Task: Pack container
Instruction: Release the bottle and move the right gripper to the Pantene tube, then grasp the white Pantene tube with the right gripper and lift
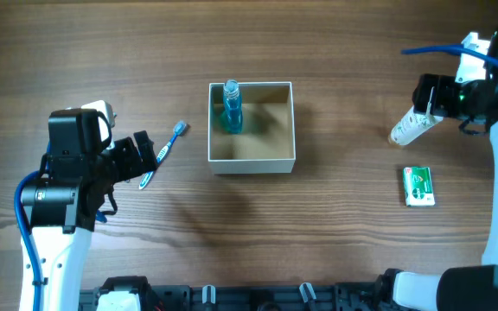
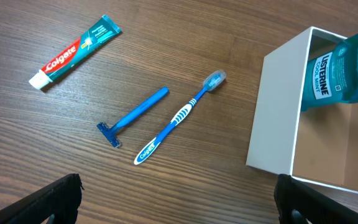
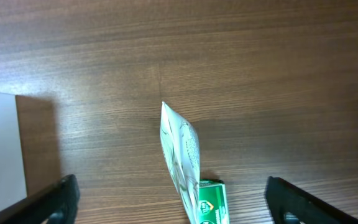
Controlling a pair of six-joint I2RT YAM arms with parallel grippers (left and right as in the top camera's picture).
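I need to move my right gripper down a little next, over the end of the white-and-green tube by the green box, and close it.
The container (image 1: 251, 127), a white-walled square box with a brown inside, stands mid-table. A blue mouthwash bottle (image 1: 231, 108) stands in its left part. My left gripper (image 1: 141, 155) hangs open beside a blue toothbrush (image 1: 162, 154), with nothing between its fingers. In the left wrist view the toothbrush (image 2: 179, 117), a blue razor (image 2: 132, 116) and a toothpaste tube (image 2: 75, 51) lie ahead of the gripper (image 2: 179, 211), left of the container (image 2: 278, 124). At the far right, my right gripper (image 3: 176, 208) stands open over a white-and-green tube (image 3: 182, 155), which sits between the fingers, touching neither.
A small green box (image 1: 418, 186) lies on the table near the right arm, just below the white tube (image 1: 411, 127). In the right wrist view this box (image 3: 211, 202) sits under the tube's end, and the container wall (image 3: 2, 149) shows at the left edge.
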